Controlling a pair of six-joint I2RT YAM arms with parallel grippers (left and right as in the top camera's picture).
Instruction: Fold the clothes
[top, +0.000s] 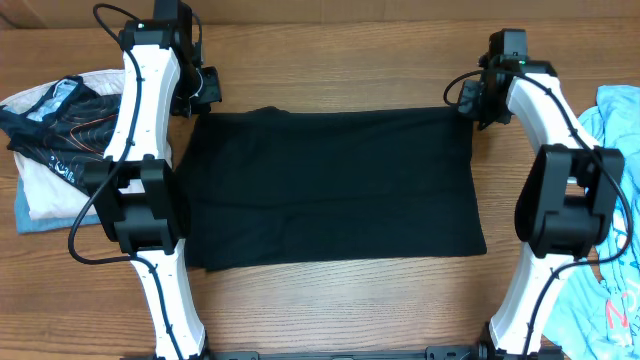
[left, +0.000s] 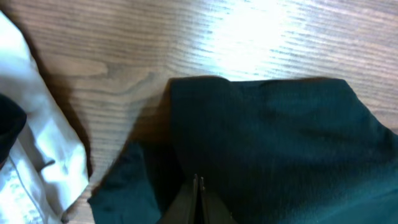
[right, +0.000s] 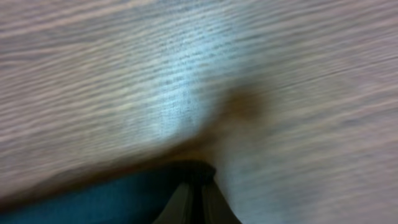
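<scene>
Next, my right gripper draws the garment's bunched edge back and releases it over the garment's near corner (top: 476, 243), since this corner lies back from the gripper.
A black garment (top: 330, 185) lies as a wide rectangle in the middle of the wooden table, its far edge held up by both grippers. My left gripper (top: 205, 95) is at its far left corner. In the left wrist view the fingers (left: 199, 182) are pressed together on the dark cloth (left: 280, 137), whose edge is raised off the wood. My right gripper (top: 465, 100) is at the far right corner. In the blurred right wrist view its fingers (right: 198, 186) are shut on the bunched corner of the cloth (right: 93, 202).
A pile of clothes (top: 55, 130), black patterned on white and blue, lies at the left edge; its white cloth shows in the left wrist view (left: 37, 143). Light blue clothes (top: 620, 130) lie at the right edge. Both arm bases stand at the table's front.
</scene>
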